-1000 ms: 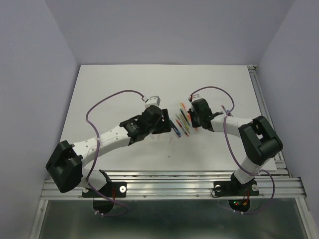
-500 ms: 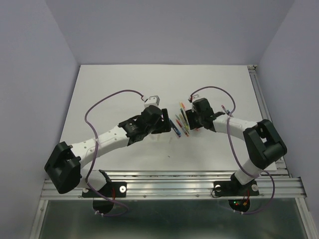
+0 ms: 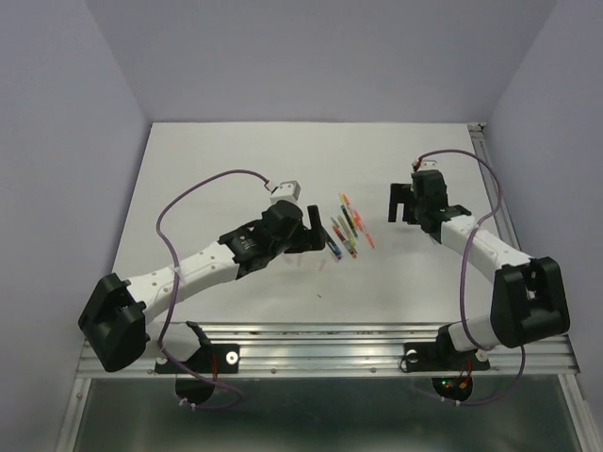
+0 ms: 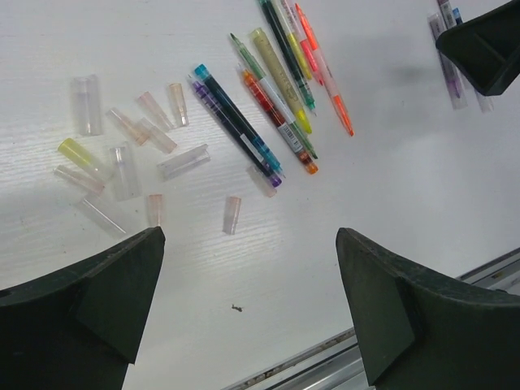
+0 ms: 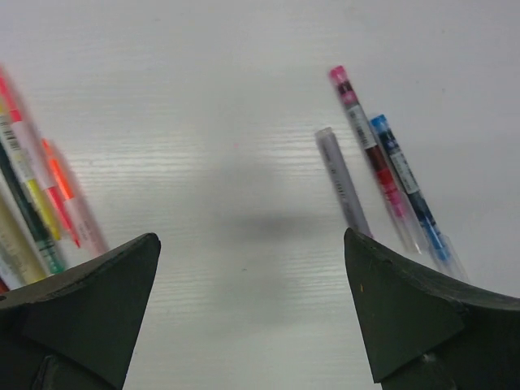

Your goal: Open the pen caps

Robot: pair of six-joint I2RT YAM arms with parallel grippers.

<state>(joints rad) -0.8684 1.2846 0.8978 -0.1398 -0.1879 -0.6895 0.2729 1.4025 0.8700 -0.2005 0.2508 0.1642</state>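
The purple pen lies slightly apart from the pink (image 5: pixel 370 146) and blue ones, so my right gripper will move down and over onto its body.
Several uncapped pens (image 4: pixel 272 106) lie side by side in a loose row, seen mid-table in the top view as pens (image 3: pixel 347 231). Several pale translucent pen caps (image 4: pixel 122 150) lie scattered left of them, one cap (image 4: pixel 232 215) nearest my left gripper (image 4: pixel 248 240). That gripper hovers open above bare table, left of the pens in the top view (image 3: pixel 316 235), holding nothing. My right gripper (image 5: pixel 252 240) is open and empty too, right of the row (image 3: pixel 400 209). Beside it lie three more pens: pink (image 5: pixel 370 146), blue (image 5: pixel 406 191) and greyish purple (image 5: pixel 341 179).
The white table (image 3: pixel 217 169) ends at an aluminium rail (image 3: pixel 320 344) along the near edge, also visible in the left wrist view (image 4: pixel 325 366). A small dark speck (image 4: pixel 236 307) lies near that edge. Purple cables loop over both arms.
My right gripper has opened and pulled back to the right, away from the row of pens. My left gripper has opened wider and stayed almost in place.
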